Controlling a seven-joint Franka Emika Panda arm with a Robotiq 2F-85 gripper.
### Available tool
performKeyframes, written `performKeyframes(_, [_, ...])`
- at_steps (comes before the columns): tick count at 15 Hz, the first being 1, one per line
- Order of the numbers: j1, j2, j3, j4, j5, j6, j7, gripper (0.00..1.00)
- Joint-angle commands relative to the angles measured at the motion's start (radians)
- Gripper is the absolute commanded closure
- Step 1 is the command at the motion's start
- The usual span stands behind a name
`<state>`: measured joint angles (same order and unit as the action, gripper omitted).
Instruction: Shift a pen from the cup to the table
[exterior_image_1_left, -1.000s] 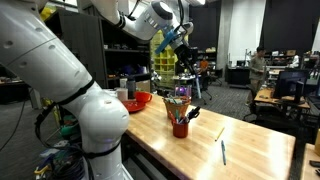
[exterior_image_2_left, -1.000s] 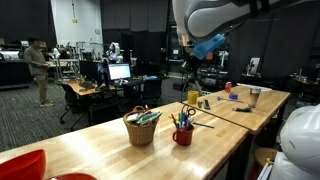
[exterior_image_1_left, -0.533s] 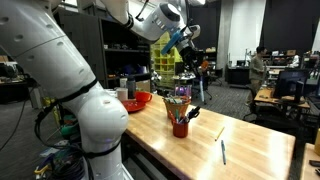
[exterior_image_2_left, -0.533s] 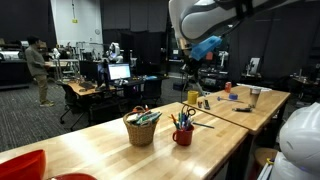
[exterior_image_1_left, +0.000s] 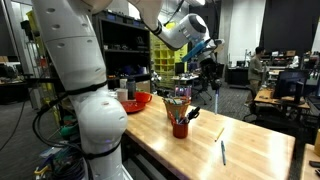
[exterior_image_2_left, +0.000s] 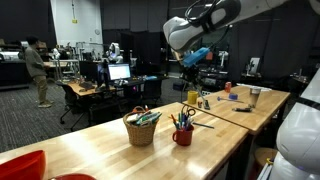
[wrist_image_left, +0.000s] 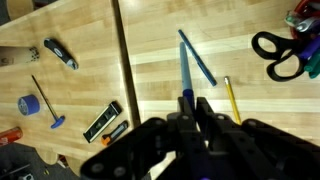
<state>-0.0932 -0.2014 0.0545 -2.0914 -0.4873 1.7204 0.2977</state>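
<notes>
I will next lower my gripper outward over the clear part of the table (exterior_image_1_left: 238, 149) (wrist_image_left: 160, 72) beside the lying blue pen and release the light blue pen on the bare wood, toward the table seam.
A red cup (exterior_image_1_left: 180, 128) full of pens stands on the wooden table (exterior_image_1_left: 255, 140); it also shows in an exterior view (exterior_image_2_left: 183, 135). My gripper (wrist_image_left: 188, 104) is shut on a blue pen (wrist_image_left: 185, 72) that sticks out beyond the fingertips. In both exterior views the gripper (exterior_image_1_left: 207, 58) (exterior_image_2_left: 190, 64) hangs high above the table, off to the side of the cup. In the wrist view the table lies far below. Another blue pen (wrist_image_left: 200, 60) lies there on the wood, also seen in an exterior view (exterior_image_1_left: 223, 152).
A wicker basket (exterior_image_1_left: 178, 100) (exterior_image_2_left: 140, 129) with markers and pens stands next to the cup. Black scissors (wrist_image_left: 276, 55) stand in the cup and a yellow pencil (wrist_image_left: 231, 100) lies on the table. A blue tape roll (wrist_image_left: 28, 104), a utility knife (wrist_image_left: 58, 53) and small tools lie beyond a table seam. A red bowl (exterior_image_1_left: 133, 102) stands further back.
The arm has swung away from above the cup and basket, carrying the gripper sideways and turning the wrist. The cup and basket have not moved.
</notes>
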Motion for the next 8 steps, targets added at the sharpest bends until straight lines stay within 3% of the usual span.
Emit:
performKeyframes(1, [-0.009,0.135,-0.046,0.112,-0.029,-0.047,-0.011,0.97])
performKeyframes(8, [-0.002,0.318,-0.117,0.211,-0.013,-0.059,-0.050,0.97])
